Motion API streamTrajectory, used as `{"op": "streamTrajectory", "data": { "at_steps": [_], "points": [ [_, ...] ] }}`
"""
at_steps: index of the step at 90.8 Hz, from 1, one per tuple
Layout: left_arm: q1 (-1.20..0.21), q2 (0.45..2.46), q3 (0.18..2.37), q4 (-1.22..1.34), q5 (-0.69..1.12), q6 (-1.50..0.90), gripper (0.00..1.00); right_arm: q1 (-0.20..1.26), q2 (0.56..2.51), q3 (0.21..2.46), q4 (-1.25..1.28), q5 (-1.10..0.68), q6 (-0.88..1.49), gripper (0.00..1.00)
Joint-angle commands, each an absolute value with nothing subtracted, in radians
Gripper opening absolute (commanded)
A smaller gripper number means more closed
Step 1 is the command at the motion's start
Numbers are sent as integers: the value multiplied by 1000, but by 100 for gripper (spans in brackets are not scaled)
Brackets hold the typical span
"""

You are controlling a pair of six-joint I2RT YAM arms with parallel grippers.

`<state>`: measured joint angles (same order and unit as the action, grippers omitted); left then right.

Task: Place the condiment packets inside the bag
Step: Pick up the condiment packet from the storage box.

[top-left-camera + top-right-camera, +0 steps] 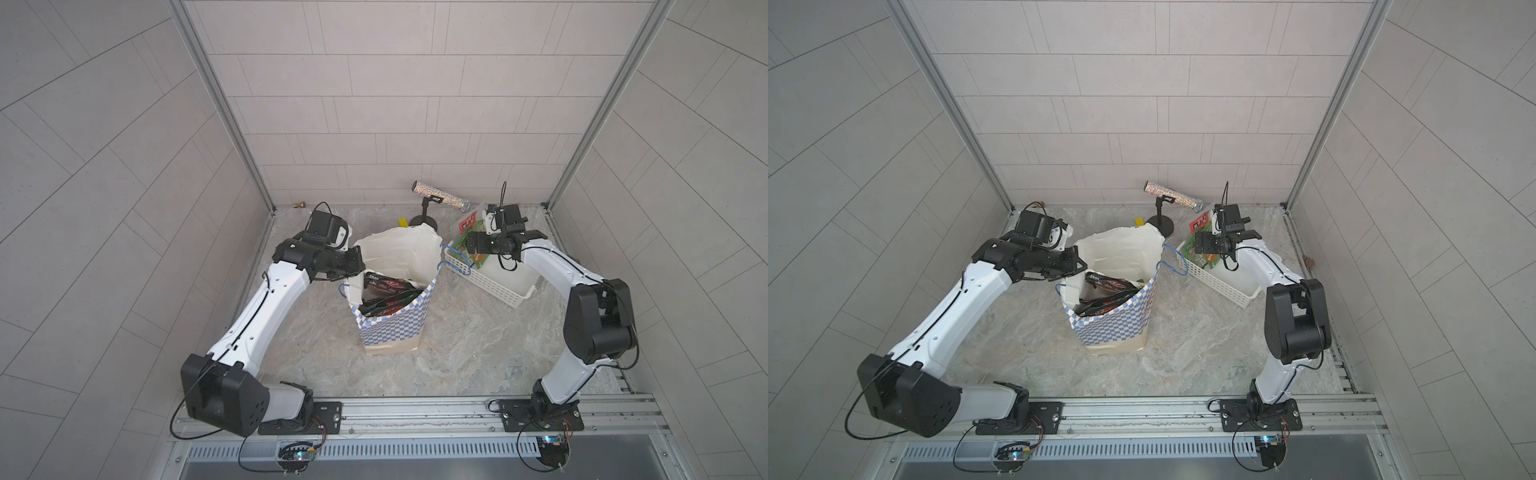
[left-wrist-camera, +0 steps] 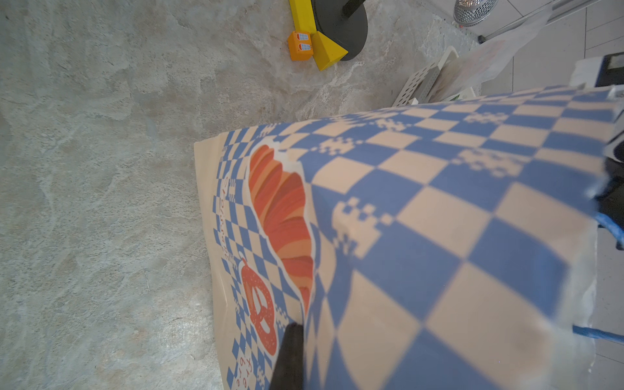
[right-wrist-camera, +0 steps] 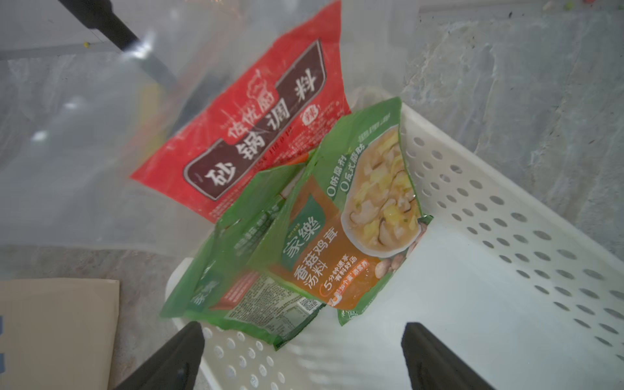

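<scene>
My right gripper is open and next needs to go down into the basket [image 3: 506,236] around the front green packet's folded edge [image 3: 281,214], because that packet overlaps the other and leaves this edge uncovered.
The blue-and-white checkered bag [image 1: 395,328] stands upright mid-table, mouth open, with dark condiment packets [image 1: 386,291] inside. My left gripper [image 1: 356,262] is at the bag's left rim, shut on the bag's wall; one dark finger [image 2: 291,351] presses against the checkered paper [image 2: 439,219]. My right gripper [image 3: 302,332] is open above the white perforated basket [image 3: 506,236], with nothing between its fingers. In the basket lean two green packets [image 3: 358,216] [image 3: 233,270] and a red-and-clear packet [image 3: 256,135]. They also show in a top view, the red one [image 1: 468,220] left of my wrist.
A glittery tube on a black stand [image 1: 440,195] sits behind the bag. A yellow block [image 2: 329,50] and an orange toy [image 2: 300,45] lie by the stand's base [image 2: 341,27]. The basket [image 1: 490,282] is right of the bag, near the back right corner.
</scene>
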<state>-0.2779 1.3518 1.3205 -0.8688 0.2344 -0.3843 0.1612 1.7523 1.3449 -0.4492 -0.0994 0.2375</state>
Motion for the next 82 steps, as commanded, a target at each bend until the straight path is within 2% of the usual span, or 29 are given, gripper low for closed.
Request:
{"op": "streamTrajectory", "data": {
  "at_steps": [1, 20, 38, 46, 67, 82],
  "points": [
    [-285, 1355, 1331, -872, 254, -365, 0, 150, 1788, 1428, -417, -113, 270, 89],
    [-284, 1352, 1329, -871, 248, -362, 0, 140, 1889, 1495, -383, -181, 294, 82],
    [-285, 1352, 1329, -875, 243, -358, 0, 129, 1939, 1499, -387, -168, 327, 67],
    [-284, 1354, 1330, -876, 242, -358, 0, 118, 1937, 1471, -350, -171, 343, 55],
    [-285, 1358, 1329, -877, 241, -360, 0, 109, 1894, 1439, -348, -145, 333, 0],
    [-286, 1359, 1329, -877, 241, -360, 0, 108, 1766, 1395, -378, -66, 290, 0]
  ]
}}
